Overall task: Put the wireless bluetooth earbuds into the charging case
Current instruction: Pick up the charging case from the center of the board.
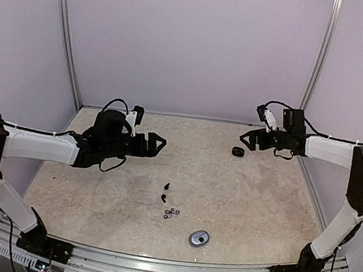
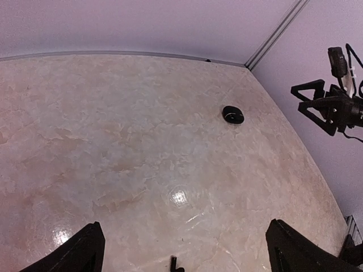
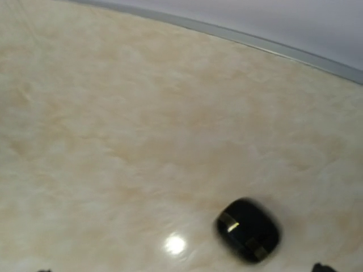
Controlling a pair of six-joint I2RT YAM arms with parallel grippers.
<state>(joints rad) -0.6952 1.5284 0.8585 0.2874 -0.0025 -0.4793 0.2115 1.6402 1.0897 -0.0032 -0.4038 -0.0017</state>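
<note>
My right gripper turns next and lowers its open fingers around the black charging case's opposite sides, because the black charging case point(image 1: 238, 152) point(image 3: 248, 229) lies crooked.
Two glossy black earbuds point(image 1: 164, 192) lie mid-table, and one of them shows at the bottom edge of the left wrist view point(image 2: 174, 263). Just nearer lie two silvery-grey earbuds point(image 1: 171, 213). A closed black charging case point(image 1: 238, 152) point(image 2: 232, 114) point(image 3: 248, 229) sits at the back right. A silver-grey case point(image 1: 199, 238) rests near the front edge. My left gripper point(image 1: 158, 143) point(image 2: 187, 255) hovers open, behind and left of the buds. My right gripper point(image 1: 250, 138) point(image 3: 181, 270) hangs open just beyond the black case, with nothing between its fingers.
The marbled table point(image 1: 260, 197) is walled by pale panels at the back and sides. A metal rail point(image 1: 154, 264) runs along the near edge by the arm bases. My right gripper also appears at the right of the left wrist view point(image 2: 323, 107).
</note>
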